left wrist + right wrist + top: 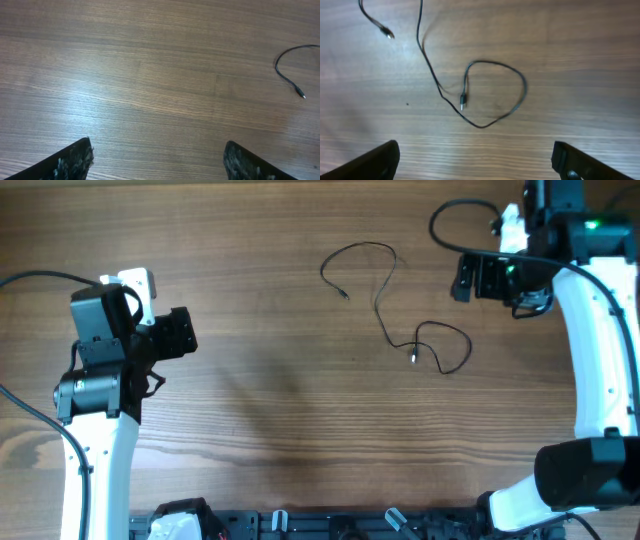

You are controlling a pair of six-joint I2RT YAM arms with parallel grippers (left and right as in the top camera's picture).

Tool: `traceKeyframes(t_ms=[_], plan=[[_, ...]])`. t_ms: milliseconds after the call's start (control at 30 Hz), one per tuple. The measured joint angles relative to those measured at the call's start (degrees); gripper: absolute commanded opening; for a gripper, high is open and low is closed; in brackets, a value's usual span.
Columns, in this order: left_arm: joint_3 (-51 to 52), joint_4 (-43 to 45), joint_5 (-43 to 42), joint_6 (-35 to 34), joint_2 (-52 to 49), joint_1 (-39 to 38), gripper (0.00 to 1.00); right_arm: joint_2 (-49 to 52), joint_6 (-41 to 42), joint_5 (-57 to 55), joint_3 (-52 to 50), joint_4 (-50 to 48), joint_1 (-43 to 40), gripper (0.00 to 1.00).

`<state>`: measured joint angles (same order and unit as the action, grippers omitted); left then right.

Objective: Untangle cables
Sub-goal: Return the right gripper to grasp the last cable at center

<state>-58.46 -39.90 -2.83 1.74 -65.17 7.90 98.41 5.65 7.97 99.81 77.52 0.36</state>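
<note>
Next, my right gripper moves down and back onto the cable's long piece [409,344] [454,108], since that piece crosses the plug end beside the loop's plug.
One thin black cable [384,292] lies loose on the wooden table, right of centre. It curls from a plug at the upper left, down to a loop [447,345] with a second plug inside it. In the right wrist view the loop [496,95] and both plugs show ahead of the fingers. In the left wrist view only one end of the cable [287,72] shows at the far right. My left gripper [182,333] is open and empty, far left of the cable. My right gripper [464,278] is open and empty, just above and right of the loop.
The wooden table [270,400] fills the view. The arm bases and a black rail [330,525] run along the front edge. Thick black robot cables [455,220] arc by the right arm at the back right.
</note>
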Motion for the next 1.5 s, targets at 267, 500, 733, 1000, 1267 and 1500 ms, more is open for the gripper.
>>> traceKeyframes(t_ms=[267,500,733,1000,1267,1500], plan=[[0.0,0.0,-0.7,-0.4,0.0,0.0,0.86,0.1,-3.8,4.6,-9.5,-4.6,0.0,1.00],[0.0,0.0,-1.8,-0.4,0.0,0.0,0.86,0.1,-4.7,7.3,-17.7,-9.8,2.4,1.00],[0.0,0.0,-2.4,-0.4,0.0,0.0,0.86,0.1,-3.6,7.7,-25.7,-17.3,6.0,1.00],[0.0,0.0,-3.0,-0.4,0.0,0.0,0.86,0.1,-2.9,7.4,-34.4,-31.5,6.1,1.00],[0.0,0.0,-5.2,-0.4,0.0,0.0,0.86,0.8,-0.8,7.4,-36.7,-37.4,6.1,0.90],[0.0,0.0,-5.9,-0.4,0.0,0.0,0.86,2.6,0.0,7.4,-36.7,-36.6,6.1,0.86]])
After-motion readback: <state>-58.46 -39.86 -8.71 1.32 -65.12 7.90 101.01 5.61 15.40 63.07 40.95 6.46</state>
